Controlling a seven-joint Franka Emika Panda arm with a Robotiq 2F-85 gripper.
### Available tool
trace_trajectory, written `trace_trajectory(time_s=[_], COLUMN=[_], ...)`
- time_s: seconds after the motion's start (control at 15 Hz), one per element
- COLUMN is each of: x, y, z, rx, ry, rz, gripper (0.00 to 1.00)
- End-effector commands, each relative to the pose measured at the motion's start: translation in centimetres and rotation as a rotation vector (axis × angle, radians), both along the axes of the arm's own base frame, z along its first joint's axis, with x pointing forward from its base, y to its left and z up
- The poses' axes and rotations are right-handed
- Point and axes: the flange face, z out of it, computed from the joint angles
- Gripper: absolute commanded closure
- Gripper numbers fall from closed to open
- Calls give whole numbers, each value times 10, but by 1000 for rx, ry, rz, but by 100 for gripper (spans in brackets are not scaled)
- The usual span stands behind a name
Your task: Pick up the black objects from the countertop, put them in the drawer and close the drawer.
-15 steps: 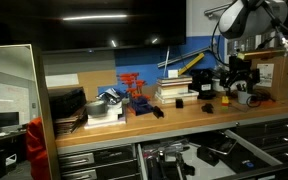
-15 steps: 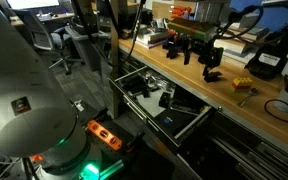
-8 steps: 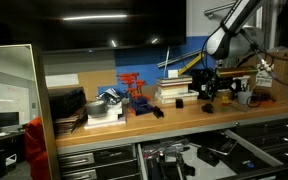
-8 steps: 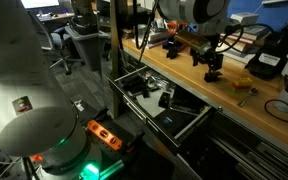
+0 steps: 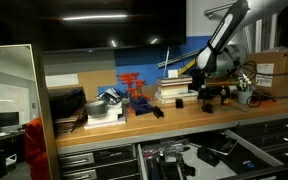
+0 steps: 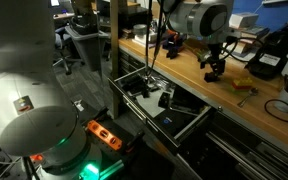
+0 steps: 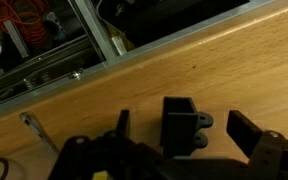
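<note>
The small black piece is between my open fingers with gaps on both sides, so I will lower my gripper around the piece's body and close.
My gripper is open, low over the light-brown wooden countertop. One finger stands on each side of a small black blocky piece, with gaps on both sides. Both exterior views show the gripper down at that piece. Two more black pieces lie further along the countertop. The wide shallow drawer stands open below the bench edge, with dark items inside. It also shows in an exterior view.
A red rack and stacked clutter stand at the back of the bench. A cardboard box is behind the arm. A yellow item and a larger black box lie beyond the gripper. A grey panel stands nearby.
The arm has swung along the bench and come down. The gripper now sits lower, with its fingers on either side of the black piece.
</note>
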Motion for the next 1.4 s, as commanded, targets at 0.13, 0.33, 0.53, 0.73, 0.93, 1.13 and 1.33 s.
trace_trajectory(time_s=[0.13, 0.33, 0.53, 0.73, 0.93, 1.13, 1.33], x=[34, 41, 45, 47, 47, 47, 47], y=[-5, -7, -11, -15, -19, -21, -23], z=[-10, -16, -21, -26, -30, -32, -35], rx=[-10, -8, -7, -10, -13, -16, -26], ry=[-35, -36, -29, -23, -13, -9, -7], rz=[-53, -71, -85, -97, -109, -117, -123], gripper=[0, 0, 0, 0, 0, 0, 25])
